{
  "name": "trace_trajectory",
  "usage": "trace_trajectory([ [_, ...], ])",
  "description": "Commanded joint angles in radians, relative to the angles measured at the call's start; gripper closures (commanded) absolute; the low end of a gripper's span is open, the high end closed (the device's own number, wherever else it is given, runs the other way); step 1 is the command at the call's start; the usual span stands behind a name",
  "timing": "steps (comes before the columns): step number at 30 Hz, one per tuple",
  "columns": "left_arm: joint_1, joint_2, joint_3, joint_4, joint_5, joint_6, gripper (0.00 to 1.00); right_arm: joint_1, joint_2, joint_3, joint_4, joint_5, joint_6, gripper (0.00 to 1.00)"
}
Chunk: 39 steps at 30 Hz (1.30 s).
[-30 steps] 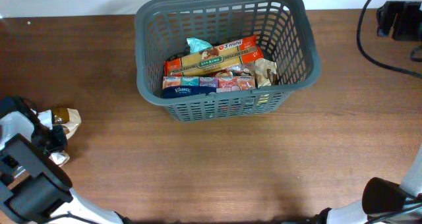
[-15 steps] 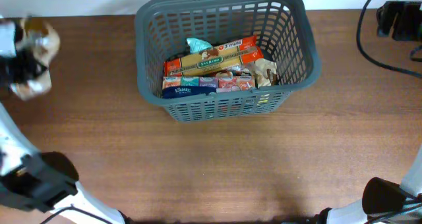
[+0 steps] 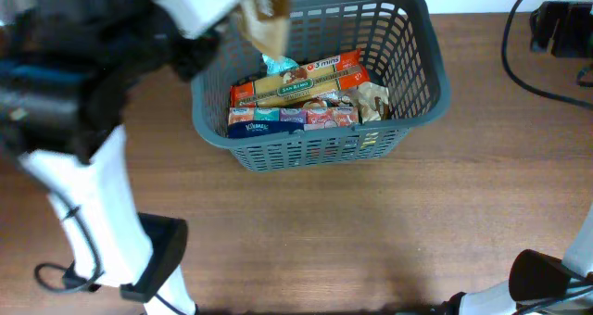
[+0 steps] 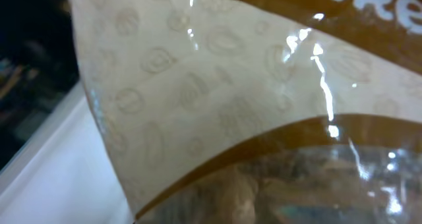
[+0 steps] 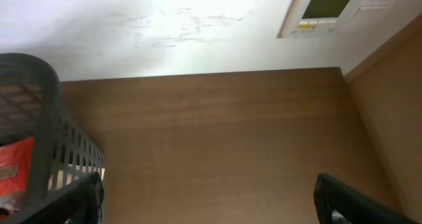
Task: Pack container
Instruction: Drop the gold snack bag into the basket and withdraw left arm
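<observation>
The snack bag (image 3: 267, 7) is still hanging above the basket's rim. I will move my left gripper over the yellow pasta box (image 3: 301, 86) next and lower the snack bag into the basket.
The dark grey slotted basket (image 3: 315, 150) stands at the back middle of the wooden table and also shows at the left of the right wrist view (image 5: 41, 118). It holds a long yellow pasta box (image 3: 301, 86), a blue tissue pack (image 3: 252, 126), a teal packet (image 3: 278, 63) and other packets. My left gripper (image 3: 236, 9) is shut on a cream and brown snack bag (image 3: 267, 7), held above the basket's back left corner. The bag fills the left wrist view (image 4: 217, 99) and hides the fingers. My right gripper (image 5: 211, 204) is open and empty, high over the table to the right of the basket.
My right gripper and its black cable hang over the back right corner. A white wall with a control panel (image 5: 326, 10) stands behind the table. My left arm (image 3: 83, 102) reaches across the left side of the table.
My left gripper has carried the snack bag from the table's left front edge, up and to the right, to above the basket's back left corner. The right arm has not moved.
</observation>
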State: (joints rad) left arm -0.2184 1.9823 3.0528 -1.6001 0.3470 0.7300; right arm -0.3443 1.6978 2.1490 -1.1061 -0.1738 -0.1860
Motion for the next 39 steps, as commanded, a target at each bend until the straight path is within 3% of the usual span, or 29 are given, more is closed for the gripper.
trace_trajectory([
  [1, -0.089, 0.11, -0.096, 0.015, -0.11, 0.107, 0.98, -0.003, 0.0, -0.002, 0.002, 0.009, 0.004, 0.01],
  [8, -0.134, 0.307, -0.245, 0.086, -0.134, 0.089, 0.98, -0.003, 0.0, -0.002, 0.002, 0.009, 0.004, 0.01],
  [14, -0.143, 0.42, -0.249, 0.116, -0.151, 0.021, 0.96, -0.003, 0.0, -0.002, 0.002, 0.009, 0.004, 0.01],
  [15, -0.143, 0.433, -0.249, 0.115, -0.151, 0.006, 0.87, -0.003, 0.0, -0.002, 0.002, 0.009, 0.004, 0.01],
  [17, -0.144, 0.451, -0.249, 0.108, -0.154, -0.036, 0.51, -0.003, 0.0, -0.002, 0.002, 0.009, 0.004, 0.01],
  [18, -0.144, 0.453, -0.249, 0.103, -0.153, -0.053, 0.0, -0.003, 0.0, -0.002, 0.002, 0.009, 0.004, 0.01],
  [22, -0.144, 0.43, -0.233, 0.072, -0.162, -0.103, 0.01, -0.003, 0.0, -0.002, 0.002, 0.009, 0.004, 0.01],
  [25, -0.143, 0.373, -0.187, 0.066, -0.234, -0.217, 0.01, -0.003, 0.0, -0.002, 0.002, 0.009, 0.004, 0.01],
  [35, -0.129, 0.097, -0.137, -0.087, -0.67, -0.472, 0.01, -0.003, 0.0, -0.002, 0.002, 0.009, 0.004, 0.01],
  [39, -0.058, -0.041, -0.138, -0.087, -0.732, -0.56, 0.01, -0.003, 0.0, -0.002, 0.002, 0.009, 0.004, 0.01],
])
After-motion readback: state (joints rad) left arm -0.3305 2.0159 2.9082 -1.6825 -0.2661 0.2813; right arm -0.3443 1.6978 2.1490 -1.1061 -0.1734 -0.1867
